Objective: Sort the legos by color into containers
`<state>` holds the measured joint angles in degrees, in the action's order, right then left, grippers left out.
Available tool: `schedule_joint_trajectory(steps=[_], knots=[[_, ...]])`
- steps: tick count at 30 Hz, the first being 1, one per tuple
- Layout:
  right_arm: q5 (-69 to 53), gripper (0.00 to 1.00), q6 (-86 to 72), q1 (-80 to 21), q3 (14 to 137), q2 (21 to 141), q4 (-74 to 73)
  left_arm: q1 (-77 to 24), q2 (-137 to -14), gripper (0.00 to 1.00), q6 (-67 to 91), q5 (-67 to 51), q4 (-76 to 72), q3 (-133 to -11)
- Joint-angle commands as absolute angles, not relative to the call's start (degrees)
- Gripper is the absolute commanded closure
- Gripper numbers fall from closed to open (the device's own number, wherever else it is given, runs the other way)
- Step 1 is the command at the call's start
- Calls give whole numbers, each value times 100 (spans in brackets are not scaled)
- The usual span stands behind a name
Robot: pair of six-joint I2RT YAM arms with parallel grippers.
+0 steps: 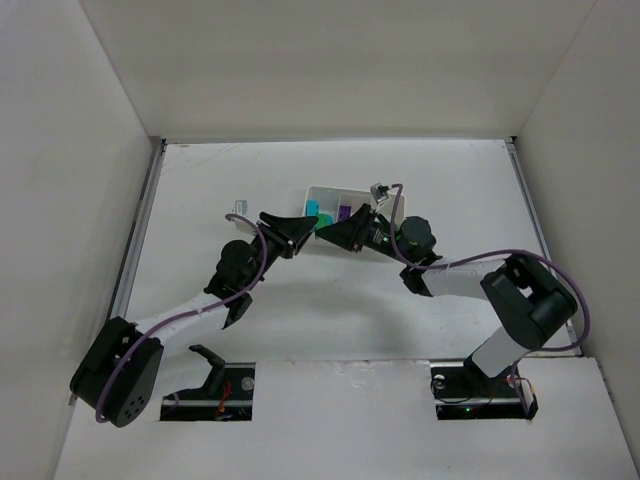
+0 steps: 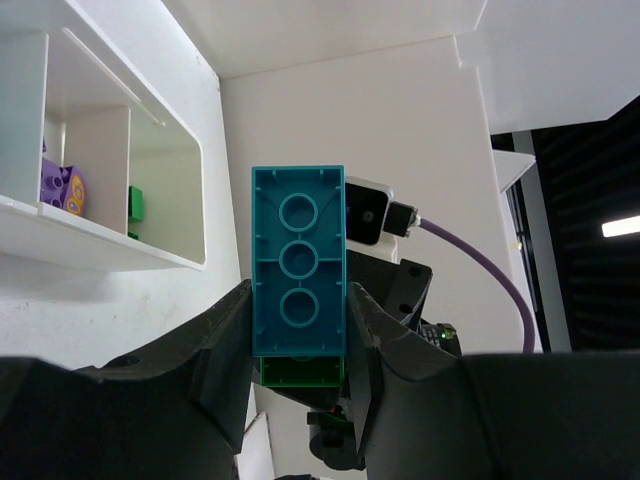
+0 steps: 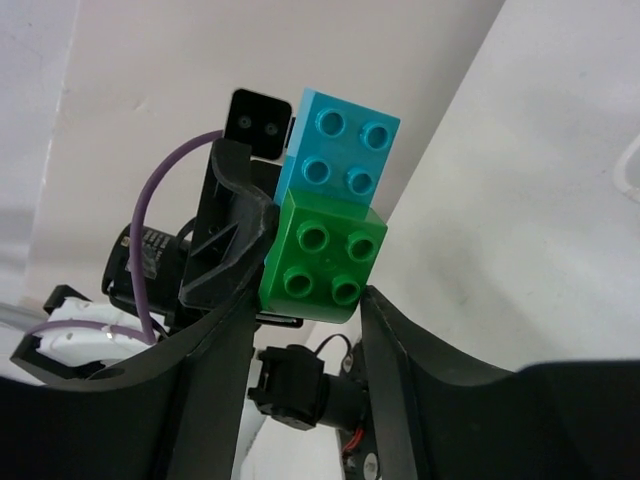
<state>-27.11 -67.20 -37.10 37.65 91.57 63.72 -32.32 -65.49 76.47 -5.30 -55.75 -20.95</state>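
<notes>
I should tip my left gripper downward next and lower it outward into the tray's teal section [image 1: 317, 206] to release the teal brick, since that section is below and outward of my left gripper.
A teal brick [image 2: 299, 260] and a green brick [image 2: 300, 372] are stuck together and held between both grippers, just in front of the white tray [image 1: 330, 188]. My left gripper [image 2: 299, 320] is shut on the teal brick. My right gripper [image 3: 305, 300] is shut on the green brick [image 3: 322, 257], with the teal brick [image 3: 340, 150] beyond it. In the top view the two grippers, left [image 1: 306, 232] and right [image 1: 328, 234], meet tip to tip. The tray holds a teal brick [image 1: 318, 209], a purple brick [image 2: 60, 187] and a green brick [image 2: 137, 203] in separate compartments.
The tray's near wall [image 2: 100, 250] is below my left fingers. White walls close in the table at the back and both sides. The right arm's elbow [image 1: 528, 300] is raised at the right. The right wrist camera [image 2: 365, 212] faces my left gripper.
</notes>
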Motion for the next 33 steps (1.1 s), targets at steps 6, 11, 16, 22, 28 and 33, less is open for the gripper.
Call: schedule_joint_trajectory(steps=[6,11,16,22,28,33], knots=[[-2699,60,-6855,-3512,3877,9123,7128,-3177,-6530,83,7778,-694,-6091,-1978],[-2707,61,-6794,-3239,3631,8799,6979,-3002,-6451,83,7717,-738,-6021,-1899],[-2698,61,-6636,-2932,3288,8386,6698,-2738,-6372,83,7690,-870,-5968,-1907],[-2427,61,-6128,-2554,3182,7885,5655,-2649,-6477,83,7638,-1002,-5941,-1986],[-804,60,-4854,-2430,3559,7375,3221,-2711,-6557,83,7541,-967,-5907,-1960],[438,59,-4070,-2526,3954,7313,2085,-2702,-6451,83,7374,-827,-5757,-1907]])
